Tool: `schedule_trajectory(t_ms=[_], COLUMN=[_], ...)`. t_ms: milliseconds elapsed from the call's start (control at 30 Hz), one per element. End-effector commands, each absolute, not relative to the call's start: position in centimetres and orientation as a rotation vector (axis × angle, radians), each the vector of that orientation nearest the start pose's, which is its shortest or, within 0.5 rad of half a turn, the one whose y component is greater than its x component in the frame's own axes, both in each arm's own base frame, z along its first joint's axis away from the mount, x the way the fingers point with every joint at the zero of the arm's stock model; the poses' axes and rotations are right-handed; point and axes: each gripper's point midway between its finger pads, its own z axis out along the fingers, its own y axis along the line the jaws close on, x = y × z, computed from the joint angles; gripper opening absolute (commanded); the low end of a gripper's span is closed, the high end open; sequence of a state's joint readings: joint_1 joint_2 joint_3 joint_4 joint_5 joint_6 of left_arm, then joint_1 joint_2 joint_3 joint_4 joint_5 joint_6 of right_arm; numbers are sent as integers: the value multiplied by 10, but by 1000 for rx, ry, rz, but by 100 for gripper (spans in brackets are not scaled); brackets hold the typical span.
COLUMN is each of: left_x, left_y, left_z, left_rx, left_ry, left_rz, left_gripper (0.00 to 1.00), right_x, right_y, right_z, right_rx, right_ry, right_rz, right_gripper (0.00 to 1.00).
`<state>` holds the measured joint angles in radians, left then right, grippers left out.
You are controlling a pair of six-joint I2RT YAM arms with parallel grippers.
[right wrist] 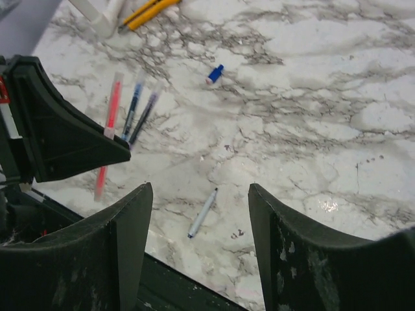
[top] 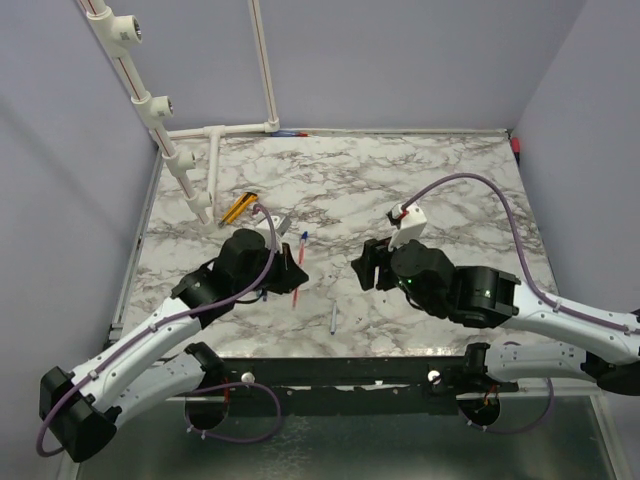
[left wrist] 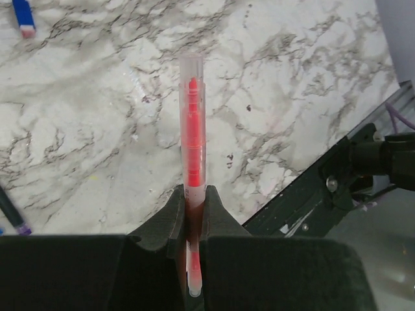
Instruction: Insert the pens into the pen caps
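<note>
I need to lower the red-pink pen with my left gripper next, its tip already inside a clear cap, onto the empty marble beside the dark blue pens.
My left gripper (left wrist: 193,194) is shut on the red-pink pen (left wrist: 193,129), which sticks out forward between the fingers; it also shows in the top view (top: 297,290) and the right wrist view (right wrist: 113,103). A blue pen cap (top: 303,238) lies on the marble just beyond it, seen too from both wrists (left wrist: 23,14) (right wrist: 214,74). Two dark blue pens (right wrist: 139,107) lie beside the left gripper (top: 290,265). The whitish pen (right wrist: 203,212) lies near the front edge (top: 333,318). My right gripper (right wrist: 198,194) is open and empty above it (top: 370,265). No red cap shows.
A yellow-and-black flat tool (top: 238,207) lies at the back left by a white pipe frame (top: 190,170). The table's black front rail (top: 350,372) runs just below the whitish pen. Grey walls close in the back and sides.
</note>
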<state>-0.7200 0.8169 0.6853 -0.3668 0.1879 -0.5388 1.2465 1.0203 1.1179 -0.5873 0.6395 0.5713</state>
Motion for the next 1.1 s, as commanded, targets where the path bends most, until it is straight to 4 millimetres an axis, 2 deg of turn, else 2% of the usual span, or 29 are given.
schedule_trajectory(t_ms=[0, 100, 267, 567, 800, 1000, 1067], left_x=[193, 201, 212, 233, 243, 249, 250], left_y=[-212, -206, -197, -181, -174, -171, -170], left_z=[162, 144, 118, 86, 54, 36, 32], left_rx=[274, 255, 234, 230, 234, 270, 276], left_ry=[2304, 2359, 2430, 2491, 2547, 2572, 2578], left_rz=[-738, -634, -494, -237, -91, -11, 12], left_gripper=[0, 0, 0, 0, 0, 5, 11], right_x=[177, 176, 175, 167, 164, 162, 162], right_y=[244, 244, 248, 252, 251, 249, 248], right_z=[249, 233, 218, 196, 190, 187, 186], right_rx=[-239, -240, -258, -275, -282, -296, -297], right_ry=[2054, 2084, 2122, 2177, 2191, 2199, 2201], right_rz=[435, 410, 387, 402, 413, 402, 404], right_gripper=[65, 67, 68, 70, 70, 71, 71])
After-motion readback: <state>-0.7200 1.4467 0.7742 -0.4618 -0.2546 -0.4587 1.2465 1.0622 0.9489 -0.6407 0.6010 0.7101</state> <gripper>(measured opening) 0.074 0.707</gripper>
